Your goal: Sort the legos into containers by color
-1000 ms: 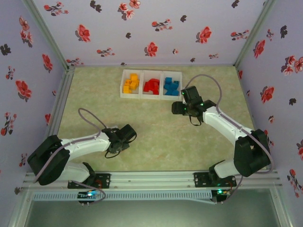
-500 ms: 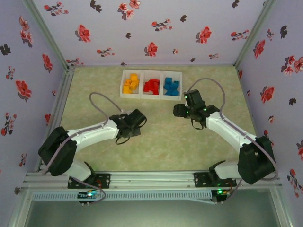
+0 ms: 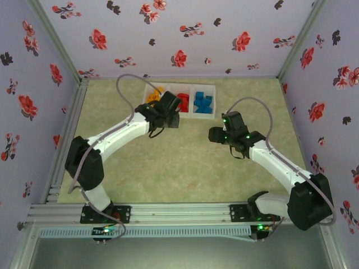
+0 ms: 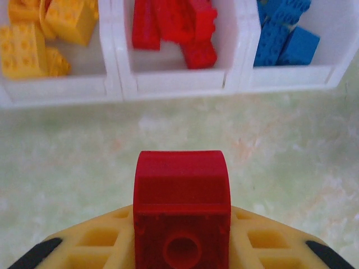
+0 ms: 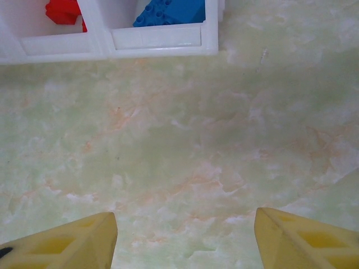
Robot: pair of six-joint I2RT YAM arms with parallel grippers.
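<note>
The middle bin [image 4: 177,35] already holds the red legos. My left gripper needs to carry the red arched lego [image 4: 181,207] outward over that bin next, then let go of it.
My left gripper [image 3: 168,107] is shut on a red arched lego [image 4: 181,207], held just in front of the containers [image 4: 179,84], facing the middle bin. The three joined white bins hold yellow legos [image 4: 33,39] on the left, red legos [image 4: 179,28] in the middle and blue legos [image 4: 283,33] on the right. In the top view the left gripper covers part of the left and middle bins, while the blue legos [image 3: 202,102] stay in sight. My right gripper [image 3: 216,134] hangs open over bare table, nothing between its fingers [image 5: 73,241], a little short of the right bin [image 5: 157,38].
The pale green marbled tabletop [image 3: 185,162] lies between the arms. Floral walls [image 3: 179,39] close the back and both sides. A metal rail [image 3: 185,213] with both arm bases runs along the near edge.
My left arm has swung from the near left of the table up to the bins, carrying the red lego. The right gripper has drawn back a little from the bins.
</note>
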